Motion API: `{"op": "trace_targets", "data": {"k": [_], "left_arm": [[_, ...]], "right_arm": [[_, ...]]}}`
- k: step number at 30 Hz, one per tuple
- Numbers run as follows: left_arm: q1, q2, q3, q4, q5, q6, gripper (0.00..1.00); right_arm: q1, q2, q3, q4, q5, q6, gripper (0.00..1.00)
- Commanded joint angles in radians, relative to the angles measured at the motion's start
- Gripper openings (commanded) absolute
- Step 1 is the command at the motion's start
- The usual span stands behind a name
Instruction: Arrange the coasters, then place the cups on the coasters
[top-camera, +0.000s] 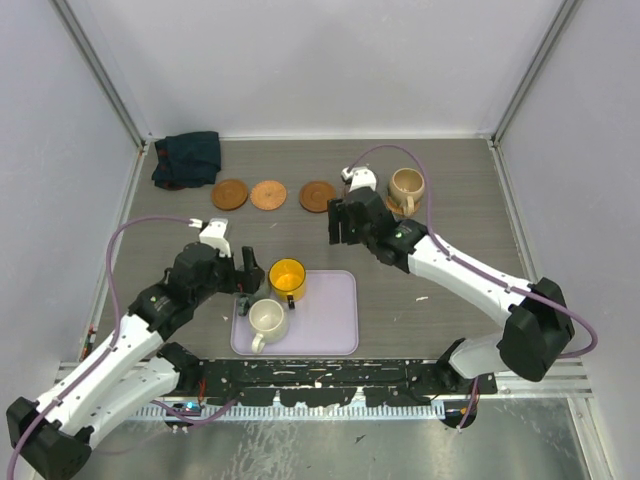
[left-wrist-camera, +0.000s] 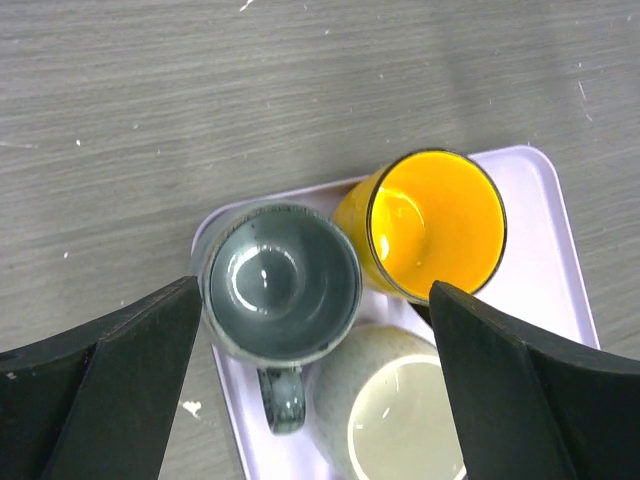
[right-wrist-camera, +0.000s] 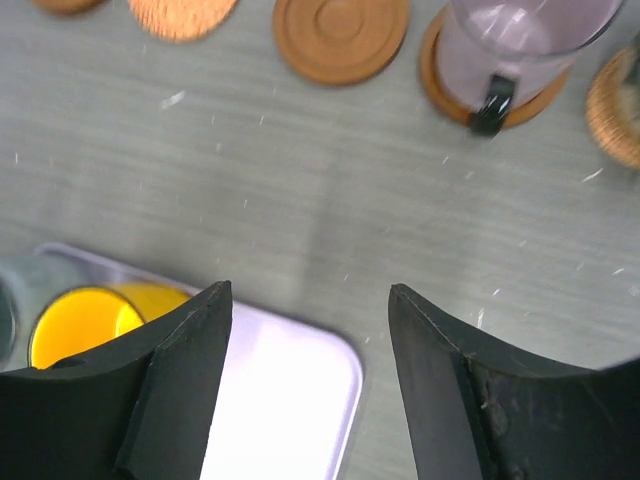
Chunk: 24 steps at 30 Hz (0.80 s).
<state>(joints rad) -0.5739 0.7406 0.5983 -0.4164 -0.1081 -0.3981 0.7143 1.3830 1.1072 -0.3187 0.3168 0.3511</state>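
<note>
My right gripper moves back, to the left in the top view and down onto the yellow cup's black handle next, as it juts toward my base.
Three bare wooden coasters (top-camera: 229, 194) (top-camera: 268, 194) (top-camera: 317, 196) lie in a row at the back. In the right wrist view a mauve cup (right-wrist-camera: 520, 40) stands on a fourth coaster (right-wrist-camera: 455, 95), and another coaster (right-wrist-camera: 620, 110) shows at the right edge. The tan cup (top-camera: 406, 187) stands at the row's right end. On the lavender tray (top-camera: 330, 320) are the yellow cup (left-wrist-camera: 435, 225), the grey-green cup (left-wrist-camera: 283, 282) and the cream cup (left-wrist-camera: 400, 415). My left gripper (left-wrist-camera: 312, 290) is open above the grey-green cup. My right gripper (right-wrist-camera: 310, 290) is open over the table, holding nothing.
A dark folded cloth (top-camera: 187, 158) lies in the back left corner. White walls enclose the table on three sides. The right arm (top-camera: 460, 270) stretches across the right half of the table.
</note>
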Motion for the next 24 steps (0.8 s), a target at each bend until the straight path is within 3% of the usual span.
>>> {"op": "trace_targets", "data": {"k": [1,4,15,24], "left_arm": [[-0.023,-0.062,0.033,-0.153,-0.015,-0.051,0.98],[-0.041,-0.077,0.041,-0.223,-0.043,-0.087,1.0],[-0.141,-0.012,0.058,-0.348,-0.152,-0.178,0.92],[-0.151,0.052,0.051,-0.34,-0.193,-0.189,0.82]], "right_arm": [[0.037,-0.05,-0.058,-0.033,-0.037,0.058,0.69],[0.043,-0.066,-0.097,0.006,-0.072,0.058,0.69],[0.045,-0.042,-0.119,0.05,-0.142,0.026,0.69],[0.046,-0.035,-0.138,0.076,-0.185,0.038,0.69]]}}
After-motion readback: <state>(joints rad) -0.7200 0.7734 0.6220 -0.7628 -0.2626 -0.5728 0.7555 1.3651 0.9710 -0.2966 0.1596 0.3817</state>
